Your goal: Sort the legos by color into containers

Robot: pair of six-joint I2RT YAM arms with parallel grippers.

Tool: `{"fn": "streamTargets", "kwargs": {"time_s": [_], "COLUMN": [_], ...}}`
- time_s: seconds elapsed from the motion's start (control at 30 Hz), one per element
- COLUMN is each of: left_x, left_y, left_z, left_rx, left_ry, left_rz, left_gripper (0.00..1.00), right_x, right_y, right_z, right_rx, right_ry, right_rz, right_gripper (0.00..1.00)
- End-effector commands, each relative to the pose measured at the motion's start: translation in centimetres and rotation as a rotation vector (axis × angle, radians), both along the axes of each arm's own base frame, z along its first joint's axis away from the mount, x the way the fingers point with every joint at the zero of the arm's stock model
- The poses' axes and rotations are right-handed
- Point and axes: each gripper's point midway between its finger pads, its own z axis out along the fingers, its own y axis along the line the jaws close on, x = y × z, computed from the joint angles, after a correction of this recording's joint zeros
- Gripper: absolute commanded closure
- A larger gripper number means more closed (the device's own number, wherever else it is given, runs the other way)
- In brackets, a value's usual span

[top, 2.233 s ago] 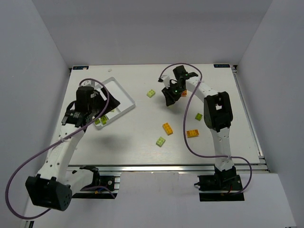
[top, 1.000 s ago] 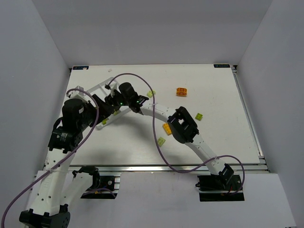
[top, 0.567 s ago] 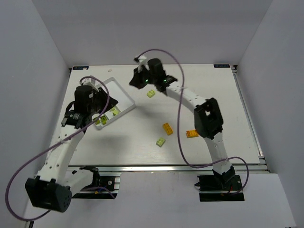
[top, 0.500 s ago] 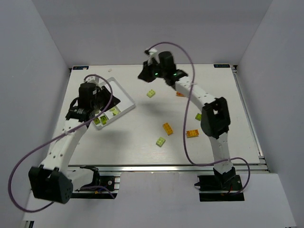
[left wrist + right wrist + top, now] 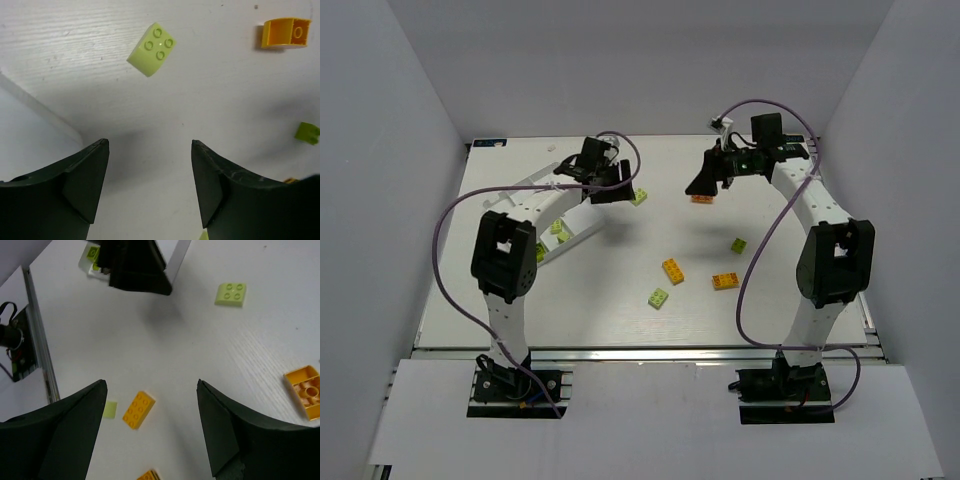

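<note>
My left gripper next moves down and to its right in the top view to the lime brick [image 5: 639,197] [image 5: 152,49], turning to match the brick's slant.
My left gripper [image 5: 607,181] is open and empty, low over the table just past the right corner of the white tray [image 5: 570,243]. A lime brick [image 5: 638,196] lies just beyond it, ahead of the fingers in the left wrist view [image 5: 152,42]. My right gripper [image 5: 704,182] is open and empty, hovering by an upturned orange brick [image 5: 701,198], which shows at the right edge of its view [image 5: 307,392]. Two orange bricks [image 5: 672,270] [image 5: 725,281], a lime brick [image 5: 659,297] and a green brick [image 5: 738,245] lie mid-table. Lime bricks [image 5: 560,231] sit in the tray.
The tray's corner wall [image 5: 40,107] is close to my left finger. The left gripper's dark body [image 5: 135,267] and the tray wall [image 5: 175,260] fill the top of the right wrist view. White walls enclose the table; a metal rail runs along its near edge.
The left gripper has moved right from over the tray to the table beside the lime brick. The right gripper has swung right, from the back centre to the upturned orange brick.
</note>
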Motion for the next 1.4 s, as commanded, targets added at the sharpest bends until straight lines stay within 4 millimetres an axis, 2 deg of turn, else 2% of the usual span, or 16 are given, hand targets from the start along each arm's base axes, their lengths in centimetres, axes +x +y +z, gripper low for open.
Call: {"fn": "streamTargets", "kwargs": {"time_s": [0.0,0.13,0.2,0.3,0.37,0.4,0.43,0.57,0.77,0.97,1.07,1.13,1.27,1.37], "left_x": [2.7,4.8,5.9,7.2,7.7,7.9,7.9,8.0,7.6,8.1,7.8,8.1,8.1,8.4], "left_y": [-0.2,-1.9,-1.7,-1.8,-2.1,-2.2,-2.6,-3.9,-6.2,-6.6,-7.2,-6.6,-6.6,-6.4], "left_z": [1.5,1.7,1.6,-0.6,-1.1,-1.4,-2.5,-3.9,-4.2,-5.9,-7.0,-7.5,-8.2,-7.7], "left_rx": [0.133,0.187,0.226,0.282,0.299,0.3,0.297,0.276,0.218,0.242,0.267,0.298,0.34,0.34], "left_ry": [-0.14,-0.265,-0.294,-0.293,-0.319,-0.321,-0.307,-0.3,-0.351,-0.332,-0.318,-0.313,-0.319,-0.336], "left_rz": [-0.042,-0.094,-0.099,-0.129,-0.163,-0.173,-0.194,-0.278,-0.384,-0.384,-0.386,-0.361,-0.328,-0.3], "left_gripper": [0.24,0.23,0.23,0.23,0.23,0.23,0.23,0.23,0.22,0.23,0.26,0.3,0.47,0.59], "right_x": [-3.4,-4.1,-4.4,-5.0,-5.0,-5.2,-5.3,-5.2,-5.1,-4.6,-4.3,-4.2,-4.0,-4.0], "right_y": [-1.5,-2.8,-3.5,-4.0,-4.4,-4.5,-4.7,-5.4,-5.8,-5.9,-5.9,-6.0,-5.8,-5.8], "right_z": [2.4,2.1,2.2,2.1,2.4,2.4,2.5,2.4,1.9,1.8,1.9,2.0,2.3,2.5], "right_rx": [0.075,0.091,0.096,0.094,0.092,0.087,0.084,0.057,0.044,0.038,0.028,0.027,0.03,0.024], "right_ry": [-0.055,-0.037,-0.028,-0.024,-0.038,-0.038,-0.042,-0.054,-0.033,-0.018,-0.025,-0.024,-0.012,-0.008], "right_rz": [0.102,0.092,0.083,0.074,0.062,0.059,0.056,0.03,0.012,0.003,0.0,-0.003,0.002,0.001], "right_gripper": [0.22,0.22,0.22,0.22,0.21,0.21,0.21,0.21,0.21,0.21,0.21,0.21,0.21,0.22]}}
